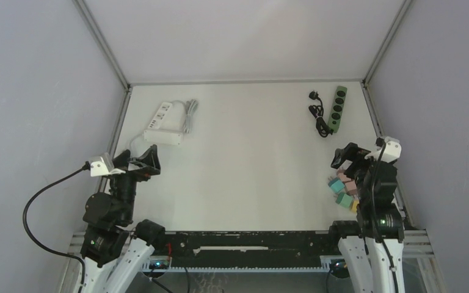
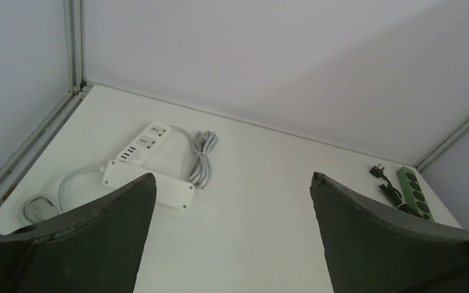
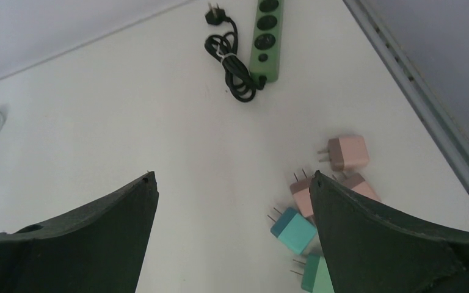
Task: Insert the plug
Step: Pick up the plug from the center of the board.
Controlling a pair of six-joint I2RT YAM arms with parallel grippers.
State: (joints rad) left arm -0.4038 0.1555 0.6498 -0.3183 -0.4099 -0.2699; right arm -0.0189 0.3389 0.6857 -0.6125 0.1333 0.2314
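The farthest pink adapter point(image 3: 349, 153) is below my right gripper and to its right in the wrist view. It lies at the far edge of the group, with free table to both sides of it, so I will go down that way around it.
Several small plug adapters lie in a cluster at the right: a pink one point(image 3: 349, 152), a cyan one point(image 3: 294, 229), a green one point(image 3: 317, 274); they show in the top view as a pile point(image 1: 342, 189) beside the right arm. A white power strip point(image 1: 162, 125) with sockets lies at the far left, also in the left wrist view point(image 2: 148, 183). A green power strip point(image 1: 338, 108) with black cord lies far right, also in the right wrist view point(image 3: 265, 39). My left gripper point(image 2: 232, 183) is open and empty. My right gripper point(image 3: 232, 183) is open and empty, just behind the adapters.
A coiled grey cable point(image 2: 203, 160) lies beside the white strip. The black cord and plug point(image 3: 227, 55) lie left of the green strip. Grey walls and metal frame rails point(image 1: 119, 122) enclose the white table on three sides.
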